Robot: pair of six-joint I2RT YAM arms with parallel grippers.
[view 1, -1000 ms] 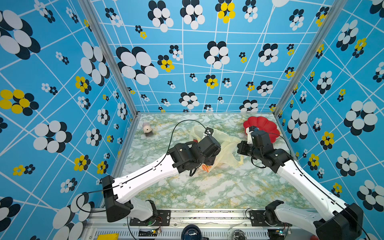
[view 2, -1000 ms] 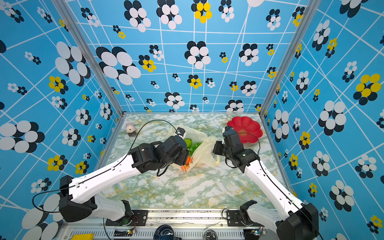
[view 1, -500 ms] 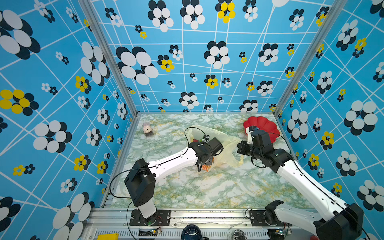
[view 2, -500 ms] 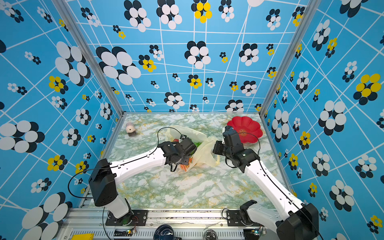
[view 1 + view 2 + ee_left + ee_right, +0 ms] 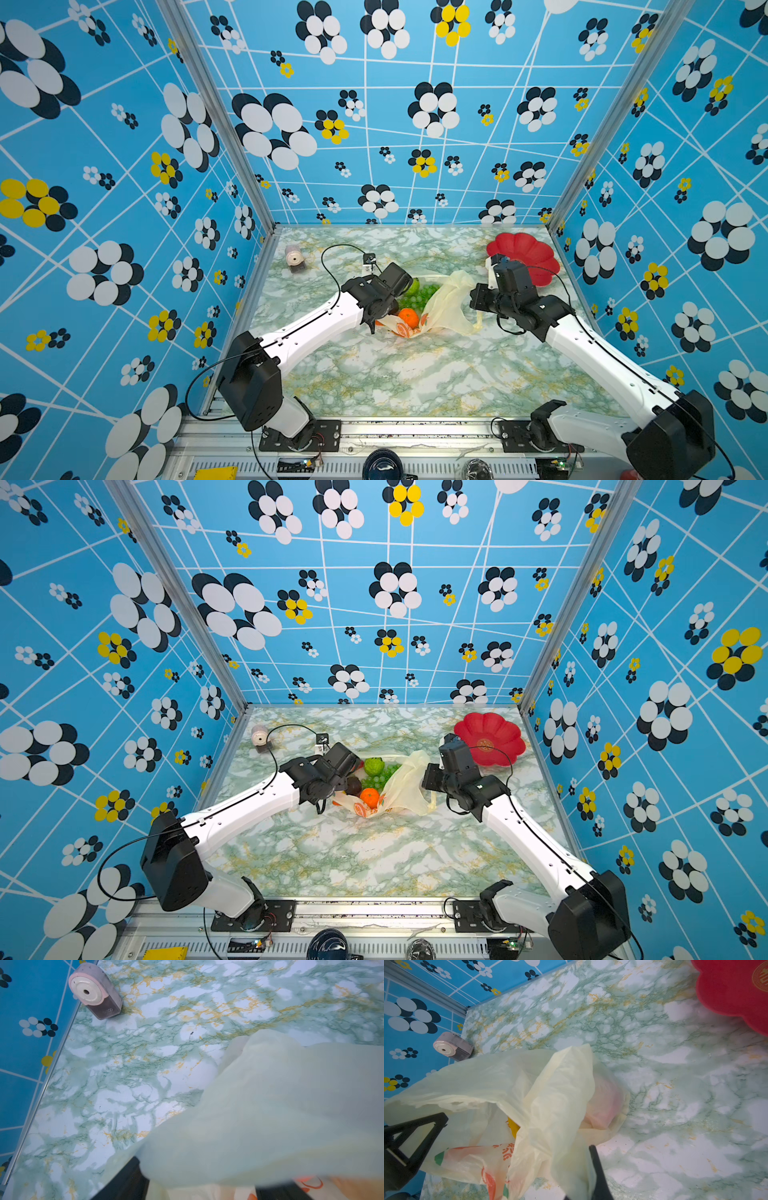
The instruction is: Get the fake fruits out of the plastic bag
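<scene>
My right gripper draws the film outward to the gap between bag and plate next and releases it there, since the film half-hides the yellow fruit (image 5: 512,1128).
The pale-yellow plastic bag (image 5: 451,307) (image 5: 405,789) lies mid-table with its mouth spread open. Fake fruits show in the opening: a green netted ball (image 5: 373,766), green grapes (image 5: 381,776), an orange (image 5: 370,798) (image 5: 408,318) and a dark brown piece (image 5: 353,786). A yellow fruit (image 5: 512,1128) shows inside the bag in the right wrist view. My left gripper (image 5: 380,318) (image 5: 332,796) is at the bag's left edge, its jaws wide apart with bag film (image 5: 259,1115) draped over them. My right gripper (image 5: 473,299) (image 5: 583,1167) is shut on the bag's right side and holds the film up.
A red flower-shaped plate (image 5: 525,253) (image 5: 492,737) (image 5: 733,991) sits at the back right, just behind my right wrist. A grey-pink pencil sharpener (image 5: 295,259) (image 5: 94,991) (image 5: 451,1047) stands by the left wall at the back. Blue patterned walls enclose the marble table.
My left arm has dropped low and its gripper has drawn back to the bag's left edge, which uncovers the fruits in the open mouth. The right arm has shifted slightly left.
</scene>
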